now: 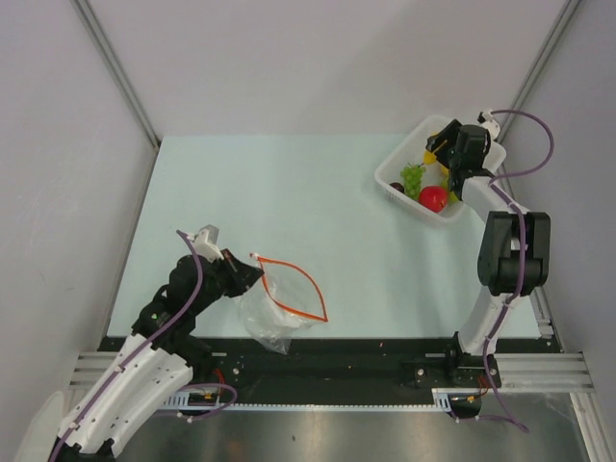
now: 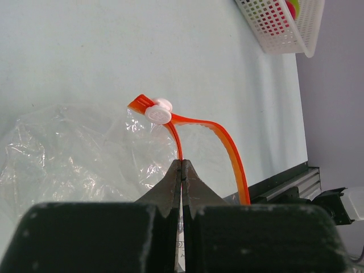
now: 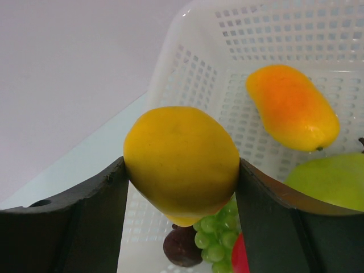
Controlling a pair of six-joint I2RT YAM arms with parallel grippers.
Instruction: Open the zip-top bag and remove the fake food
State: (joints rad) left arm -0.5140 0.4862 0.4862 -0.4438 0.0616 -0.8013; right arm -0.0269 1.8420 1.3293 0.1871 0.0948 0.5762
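Note:
I need to lower my right gripper slightly toward the basket's bottom and open, because the yellow pear already hangs over the white basket beside the green grapes.
The clear zip-top bag (image 1: 271, 313) lies crumpled at the near left, its orange-red zip strip (image 2: 230, 151) spread in an open loop with a white slider (image 2: 159, 111) at one end. My left gripper (image 2: 182, 162) is shut on one side of that strip. At the far right my right gripper (image 3: 182, 166) hangs over the white basket (image 1: 393, 169), shut on a yellow pear (image 3: 177, 142). Other fake food lies in the basket: an orange-yellow oval fruit (image 3: 291, 108), a green fruit (image 3: 333, 182), green grapes (image 3: 219, 236), a red apple (image 1: 433, 198).
A dark purple fruit (image 3: 182, 247) also sits in the basket. The basket stands close to the right wall. A metal rail (image 1: 337, 351) runs along the table's near edge, just below the bag.

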